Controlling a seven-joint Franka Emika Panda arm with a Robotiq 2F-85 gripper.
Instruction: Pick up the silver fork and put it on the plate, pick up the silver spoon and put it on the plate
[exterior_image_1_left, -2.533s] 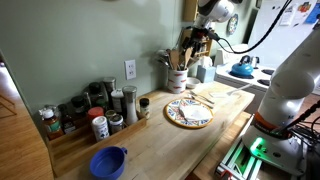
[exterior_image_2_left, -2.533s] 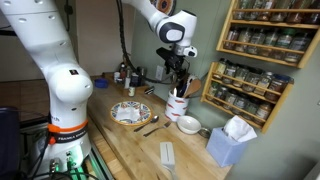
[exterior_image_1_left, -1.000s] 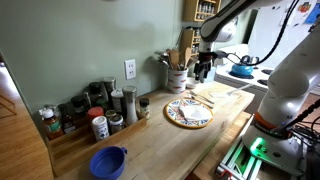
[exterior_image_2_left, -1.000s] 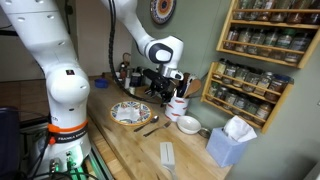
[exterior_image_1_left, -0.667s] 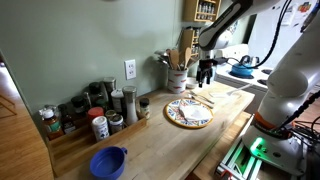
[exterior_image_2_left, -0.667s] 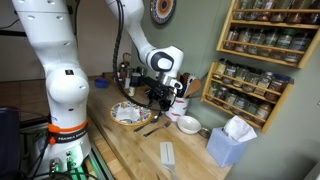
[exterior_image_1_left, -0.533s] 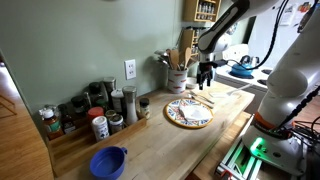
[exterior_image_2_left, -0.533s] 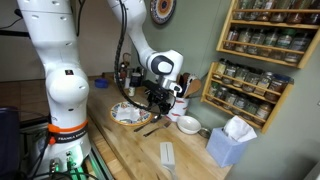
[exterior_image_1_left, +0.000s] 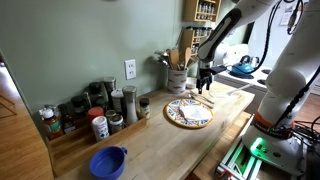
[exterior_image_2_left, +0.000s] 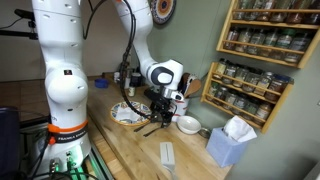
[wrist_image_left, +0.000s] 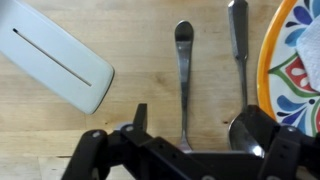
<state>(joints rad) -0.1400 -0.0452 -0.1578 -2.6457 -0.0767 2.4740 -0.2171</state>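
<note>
The spoon's bowl crowds one gripper finger, so the robot's gripper should move slightly away from the plate (exterior_image_1_left: 188, 113) and go down onto the fork's thin handle near the fork's tines.
In the wrist view a silver fork (wrist_image_left: 184, 75) and a silver spoon (wrist_image_left: 240, 60) lie side by side on the wooden counter, handles pointing up in the picture. The spoon's bowl shows beside my right finger; the fork's tines are hidden under the gripper. The colourful patterned plate (wrist_image_left: 295, 70) lies just right of the spoon. My gripper (wrist_image_left: 200, 125) is open, low over the utensils, its fingers straddling the fork, with the spoon under the right finger. In both exterior views the gripper (exterior_image_1_left: 205, 86) (exterior_image_2_left: 158, 115) hangs just above the counter beside the plate (exterior_image_1_left: 188, 113) (exterior_image_2_left: 127, 113).
A flat white slotted object (wrist_image_left: 60, 58) (exterior_image_2_left: 167, 155) lies on the counter near the utensils. A utensil crock (exterior_image_1_left: 177, 78), spice jars (exterior_image_1_left: 100, 112), a blue bowl (exterior_image_1_left: 108, 162), a white bowl (exterior_image_2_left: 188, 124) and a blue tissue box (exterior_image_2_left: 231, 141) stand around. A spice shelf (exterior_image_2_left: 260, 50) hangs on the wall.
The gripper has come down from beside the utensil crock to just above the fork and spoon on the counter. The utensils and the plate have not moved.
</note>
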